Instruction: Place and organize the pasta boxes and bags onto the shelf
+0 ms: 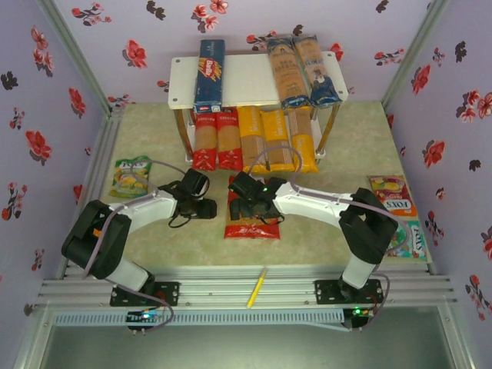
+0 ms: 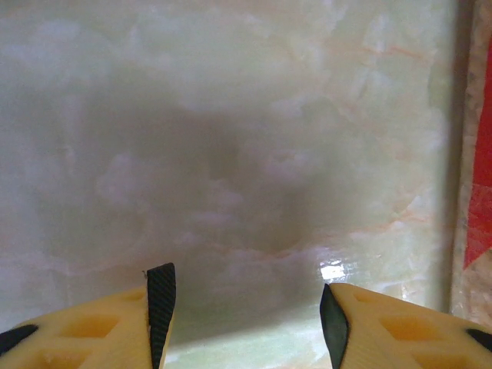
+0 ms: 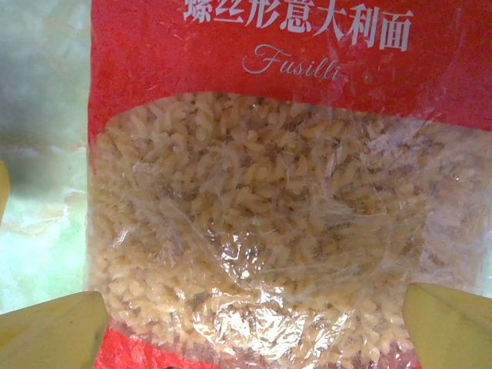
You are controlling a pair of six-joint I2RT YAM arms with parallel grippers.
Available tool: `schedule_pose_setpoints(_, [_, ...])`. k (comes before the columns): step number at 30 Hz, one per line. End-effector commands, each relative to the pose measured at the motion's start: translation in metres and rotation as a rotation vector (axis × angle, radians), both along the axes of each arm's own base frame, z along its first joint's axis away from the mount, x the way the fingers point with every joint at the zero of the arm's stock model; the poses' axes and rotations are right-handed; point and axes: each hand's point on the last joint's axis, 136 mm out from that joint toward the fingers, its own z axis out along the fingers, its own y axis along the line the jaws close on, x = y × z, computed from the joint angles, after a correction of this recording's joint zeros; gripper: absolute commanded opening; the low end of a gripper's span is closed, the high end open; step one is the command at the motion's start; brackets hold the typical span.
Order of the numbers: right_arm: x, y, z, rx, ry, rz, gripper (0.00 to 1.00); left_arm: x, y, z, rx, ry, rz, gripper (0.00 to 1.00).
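I need to lower my right gripper onto the clear pasta window of the fusilli bag (image 1: 252, 224) next and close on it, because the bag lies flat below its open fingers.
The white two-tier shelf (image 1: 250, 81) stands at the back. On its top tier lie a dark-blue box (image 1: 209, 73) and two blue-ended spaghetti bags (image 1: 288, 73). The lower tier holds two red-ended bags (image 1: 215, 140) and three yellow-orange ones (image 1: 278, 140). A wide red fusilli bag (image 1: 252, 224) (image 3: 277, 192) lies flat on the table. My right gripper (image 1: 244, 201) (image 3: 254, 323) hovers close over it, open, a finger at each side of the bag. To its left my left gripper (image 1: 204, 207) (image 2: 247, 307) is open over bare table, and the red bag's edge (image 2: 480, 192) shows at its right.
A green sweets packet (image 1: 131, 175) lies at the left. Two more colourful packets (image 1: 393, 196) (image 1: 411, 238) lie at the right. A yellow pen (image 1: 257, 287) rests on the front rail. Floral walls close in the sides and back.
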Motion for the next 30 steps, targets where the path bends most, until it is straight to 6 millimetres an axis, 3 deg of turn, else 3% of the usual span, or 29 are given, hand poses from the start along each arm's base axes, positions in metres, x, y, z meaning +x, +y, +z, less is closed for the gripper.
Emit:
schedule_pose_setpoints(1, [0.005,-0.002,-0.007,-0.022,0.038,-0.035,0.99,0.004,-0.008,0.007,-0.025,-0.012,-0.012,0.55])
schedule_pose_setpoints(11, [0.016,-0.005,-0.032,-0.061,0.109,-0.039,0.99,0.008,-0.013,0.008,-0.031,-0.012,-0.027,0.55])
schedule_pose_setpoints(17, [0.0,-0.013,-0.055,-0.115,0.205,0.008,0.95,0.009,-0.006,0.013,-0.033,-0.021,-0.018,0.55])
schedule_pose_setpoints(22, [-0.02,-0.027,-0.076,-0.155,0.298,0.033,0.75,0.011,0.001,0.016,-0.032,-0.024,-0.004,0.55])
schedule_pose_setpoints(30, [-0.037,-0.035,-0.081,-0.169,0.371,0.059,0.25,0.016,0.006,0.018,-0.036,-0.028,0.012,0.54])
